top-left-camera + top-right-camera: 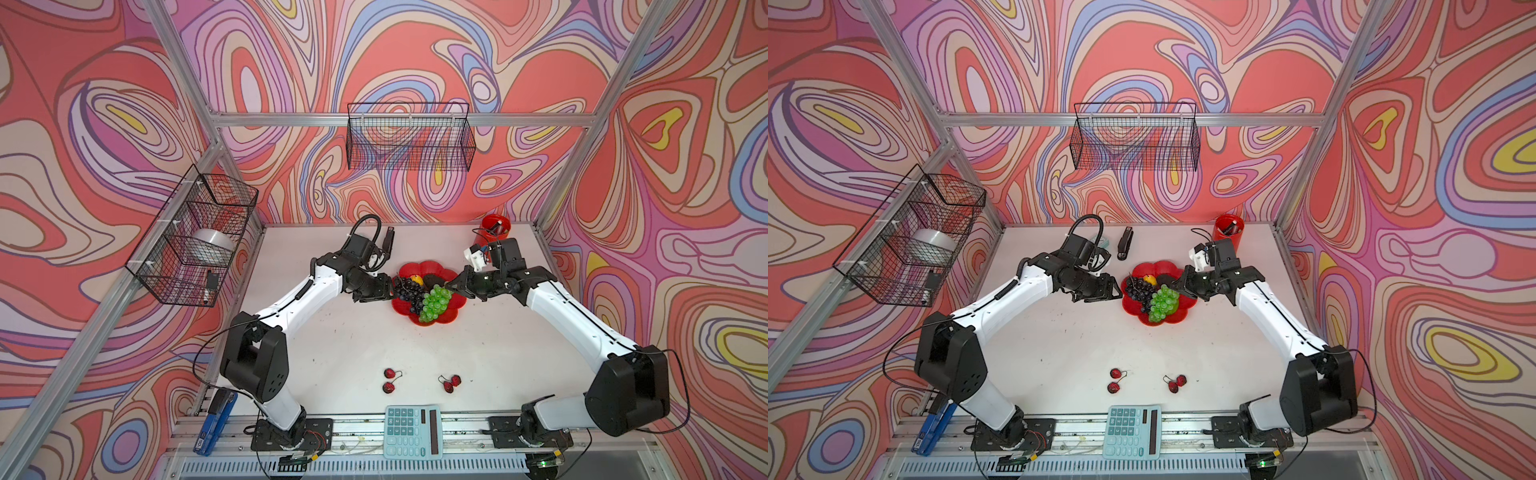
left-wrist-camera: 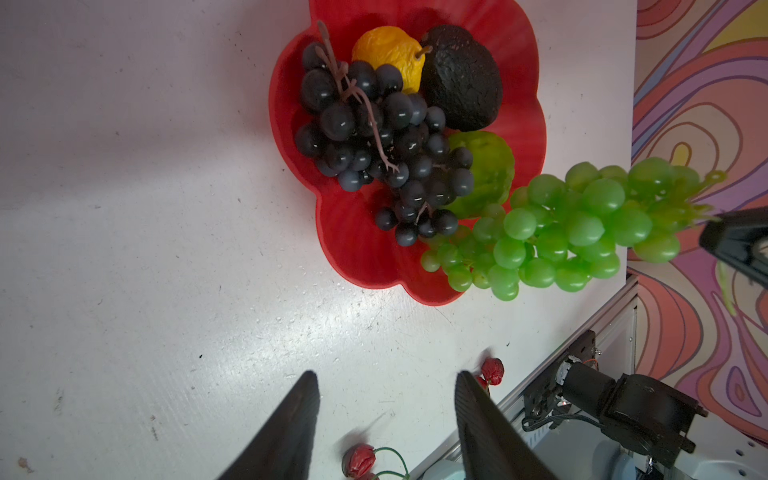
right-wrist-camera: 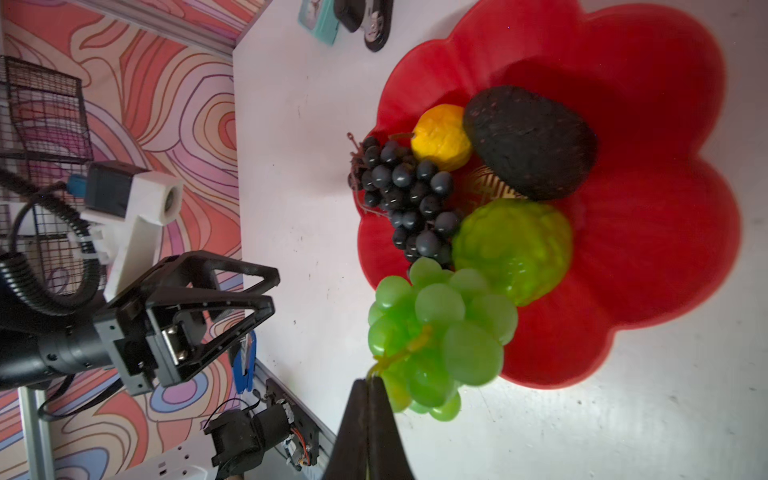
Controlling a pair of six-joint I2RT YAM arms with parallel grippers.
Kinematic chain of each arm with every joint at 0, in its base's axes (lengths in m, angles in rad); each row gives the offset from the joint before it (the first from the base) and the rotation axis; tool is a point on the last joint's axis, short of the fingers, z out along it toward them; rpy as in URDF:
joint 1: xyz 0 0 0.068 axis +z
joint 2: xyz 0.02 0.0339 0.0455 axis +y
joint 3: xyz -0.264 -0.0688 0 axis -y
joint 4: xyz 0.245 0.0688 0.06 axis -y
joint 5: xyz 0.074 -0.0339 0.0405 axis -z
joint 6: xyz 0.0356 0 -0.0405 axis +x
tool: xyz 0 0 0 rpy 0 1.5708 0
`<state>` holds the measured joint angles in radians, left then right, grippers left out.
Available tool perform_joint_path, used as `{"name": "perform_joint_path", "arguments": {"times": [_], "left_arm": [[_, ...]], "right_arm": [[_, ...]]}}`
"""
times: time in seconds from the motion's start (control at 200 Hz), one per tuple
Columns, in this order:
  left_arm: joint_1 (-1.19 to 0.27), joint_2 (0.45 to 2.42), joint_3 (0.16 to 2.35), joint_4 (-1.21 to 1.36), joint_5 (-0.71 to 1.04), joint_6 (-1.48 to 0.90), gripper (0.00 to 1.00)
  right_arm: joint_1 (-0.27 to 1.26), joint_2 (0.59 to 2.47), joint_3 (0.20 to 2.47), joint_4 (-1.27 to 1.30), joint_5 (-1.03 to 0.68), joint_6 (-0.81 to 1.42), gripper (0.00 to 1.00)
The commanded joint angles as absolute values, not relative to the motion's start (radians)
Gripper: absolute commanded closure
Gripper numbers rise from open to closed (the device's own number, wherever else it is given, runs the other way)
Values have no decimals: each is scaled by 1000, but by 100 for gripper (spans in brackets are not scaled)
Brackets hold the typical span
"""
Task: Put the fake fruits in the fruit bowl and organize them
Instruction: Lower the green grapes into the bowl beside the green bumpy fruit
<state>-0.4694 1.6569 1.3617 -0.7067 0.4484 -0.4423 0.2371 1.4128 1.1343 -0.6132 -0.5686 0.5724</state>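
Note:
Next, my right gripper lowers past the bumpy lime-green fruit (image 3: 511, 249) to release the stem over the bowl's bare side (image 3: 649, 233), as that empty red space lies below.
The red fruit bowl (image 1: 446, 318) (image 3: 644, 249) holds the dark purple grapes (image 1: 407, 288) (image 2: 374, 137), a yellow pear-like fruit (image 2: 390, 50), a dark avocado (image 3: 528, 141) and a bumpy lime-green fruit (image 3: 511, 249). My right gripper (image 1: 448, 284) (image 3: 370, 380) is shut on the stem of the green grape bunch (image 1: 434, 303) (image 3: 440, 328), which hangs over the bowl's near side. At the bowl's left rim my left gripper (image 1: 392, 289) (image 2: 386, 382) stands open and empty. Two red cherry pairs (image 1: 389, 380) (image 1: 452, 383) lie on the table near the front.
A teal calculator (image 1: 411, 432) lies at the front edge. A red pen cup (image 1: 494, 226) stands at the back right and a black stapler (image 1: 1125, 243) at the back. Wire baskets (image 1: 409, 137) (image 1: 195, 237) hang on the back and left walls.

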Motion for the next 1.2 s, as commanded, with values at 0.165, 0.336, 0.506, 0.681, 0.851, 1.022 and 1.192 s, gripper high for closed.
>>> {"name": "perform_joint_path", "arguments": {"times": [0.165, 0.336, 0.506, 0.681, 0.851, 1.022, 1.192], "left_arm": [[-465, 1681, 1371, -722, 459, -446, 44], [-466, 1683, 1382, -743, 446, -433, 44], [-465, 1703, 1397, -755, 447, -426, 44], [-464, 1717, 1412, -756, 443, -423, 44], [-465, 1733, 1425, -766, 433, -415, 44], [-464, 1743, 1428, -767, 427, -413, 44], [-464, 1757, 1436, -767, 428, -410, 43]], "right_arm": [[188, 1458, 1140, -634, -492, 452, 100], [186, 1543, 1174, -610, -456, 415, 100], [186, 1606, 1211, -578, -407, 388, 100], [187, 1700, 1288, -587, -397, 340, 100], [187, 1812, 1364, -565, -431, 331, 100], [188, 1892, 1425, -565, -451, 323, 100], [187, 1925, 1454, -584, -453, 312, 91]]}}
